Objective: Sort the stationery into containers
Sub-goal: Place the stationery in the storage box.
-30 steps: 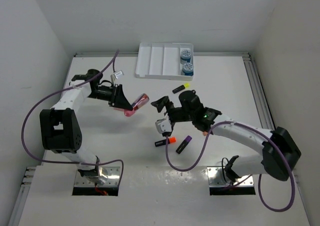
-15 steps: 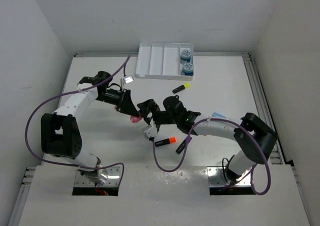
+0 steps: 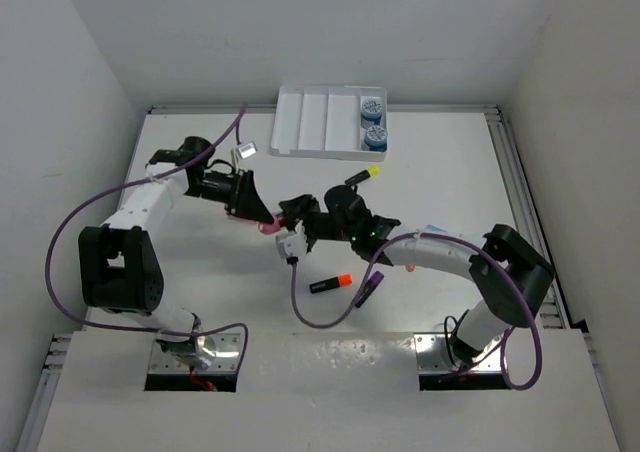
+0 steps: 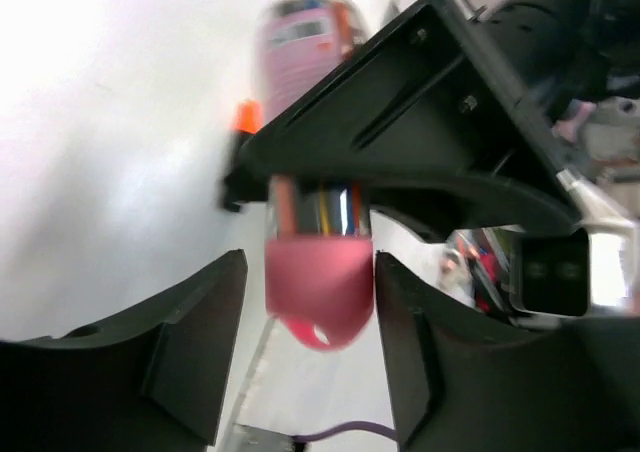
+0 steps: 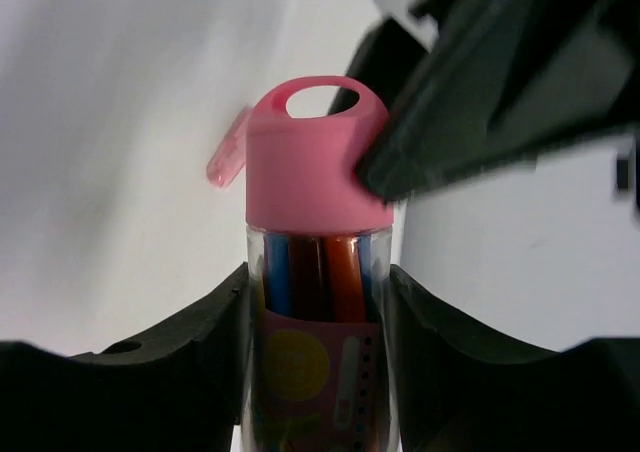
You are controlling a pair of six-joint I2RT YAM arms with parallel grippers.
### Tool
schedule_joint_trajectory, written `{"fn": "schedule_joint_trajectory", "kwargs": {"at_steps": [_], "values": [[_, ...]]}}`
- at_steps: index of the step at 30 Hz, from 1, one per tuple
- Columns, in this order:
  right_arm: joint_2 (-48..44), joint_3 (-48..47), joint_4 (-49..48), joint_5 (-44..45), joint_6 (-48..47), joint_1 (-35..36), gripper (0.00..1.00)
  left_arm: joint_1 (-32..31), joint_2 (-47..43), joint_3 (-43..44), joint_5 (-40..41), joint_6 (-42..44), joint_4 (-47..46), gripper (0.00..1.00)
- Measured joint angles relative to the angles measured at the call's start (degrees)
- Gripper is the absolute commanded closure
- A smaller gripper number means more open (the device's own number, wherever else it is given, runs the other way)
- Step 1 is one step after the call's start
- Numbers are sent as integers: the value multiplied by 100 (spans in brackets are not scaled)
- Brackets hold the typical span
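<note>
The white tray's section farthest from the blue round pieces is empty, so my right gripper will move the tube outward into that section next and release it there.
A clear tube with a pink cap, full of coloured pens, hangs between my two grippers over the table's middle. My right gripper is shut on the tube's clear body. My left gripper is open around the pink cap, with a gap at its left finger. The white tray stands at the back with two blue round pieces in its right compartment. On the table lie a yellow highlighter, an orange one and a purple one.
A small pink piece lies on the table past the cap. Purple cables trail from both arms over the table. White walls close in the left, right and back sides.
My right gripper has reached left to the tube and closed on its body. My left gripper, which held the cap, has spread its jaws.
</note>
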State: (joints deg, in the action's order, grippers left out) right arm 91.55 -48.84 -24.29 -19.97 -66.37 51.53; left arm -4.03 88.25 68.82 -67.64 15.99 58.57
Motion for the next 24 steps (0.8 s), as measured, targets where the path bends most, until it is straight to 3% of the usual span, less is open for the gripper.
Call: {"fn": "schedule_joint_trajectory", "kwargs": {"at_steps": [3,5,7,9,10,15,20,24], "values": [[129,-625,590,337,1010,-195,100,463,59,389,238,-341,-232,35],[463,-1390,1014,529,1843,-487,100,890,11,660,494,-713,-734,27],[984,-2494,1412,772,2861,-957,100,1292,-129,726,868,-1088,-1379,15],[1561,-3672,1814,1008,3875,-1460,100,1593,-317,697,1241,-1429,-1860,14],[1899,-4317,1971,1119,4369,-1718,100,1674,-431,658,1416,-1591,-2107,5],[3414,-6732,2643,1652,6526,-2804,100,1663,-789,428,1895,-2063,-2859,0],[4297,-7141,2804,2063,7716,-3370,100,1650,-763,48,2120,-2323,-3176,0],[4903,-7156,2841,2151,8181,-3381,100,1650,-649,-96,2194,-2426,-3257,0]]}}
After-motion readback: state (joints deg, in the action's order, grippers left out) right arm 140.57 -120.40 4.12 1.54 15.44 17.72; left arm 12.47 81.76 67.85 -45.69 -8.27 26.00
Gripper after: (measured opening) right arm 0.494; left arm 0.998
